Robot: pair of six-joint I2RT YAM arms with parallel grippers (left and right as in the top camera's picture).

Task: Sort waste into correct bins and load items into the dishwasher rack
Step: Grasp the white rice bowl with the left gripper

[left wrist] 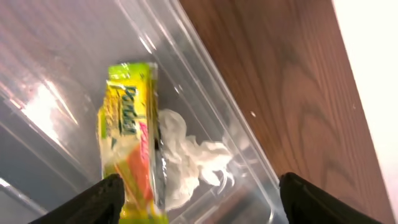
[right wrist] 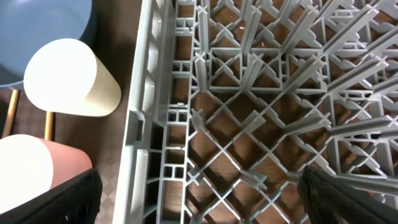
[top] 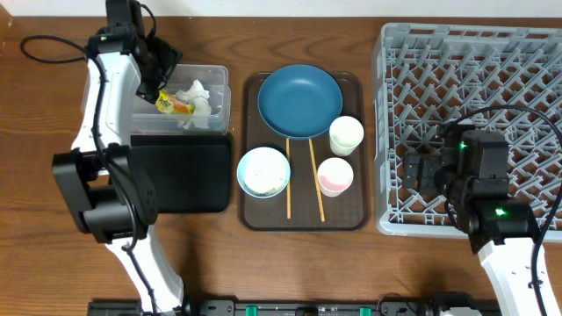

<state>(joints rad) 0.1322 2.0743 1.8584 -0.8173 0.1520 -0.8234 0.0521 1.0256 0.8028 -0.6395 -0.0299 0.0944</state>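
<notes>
The wrapper (left wrist: 127,124) is in the clear container, so the robot's left gripper will swing back over the tray, then lower to the light blue bowl's rim beside the chopsticks.
My left gripper (top: 154,77) hangs over the clear container (top: 215,75), jaws wide apart (left wrist: 199,208). Below them the yellow-green wrapper (left wrist: 127,124) is loose inside the bin, close to the left finger, beside the crumpled white tissue (left wrist: 186,155). My right gripper (top: 420,168) is open over the left edge of the grey dishwasher rack (top: 474,53), nothing between its fingers (right wrist: 199,199). On the brown tray sit the dark blue plate (top: 299,100), light blue bowl (top: 263,171), white cup (top: 346,135), pinkish cup (top: 335,175) and two chopsticks (top: 288,180).
The shallow black tray (top: 180,171) lies just in front of the clear container. The brown serving tray (top: 255,215) sits between the bins and the rack. The left arm's base stands at the table's front left, with a black cable at the back left.
</notes>
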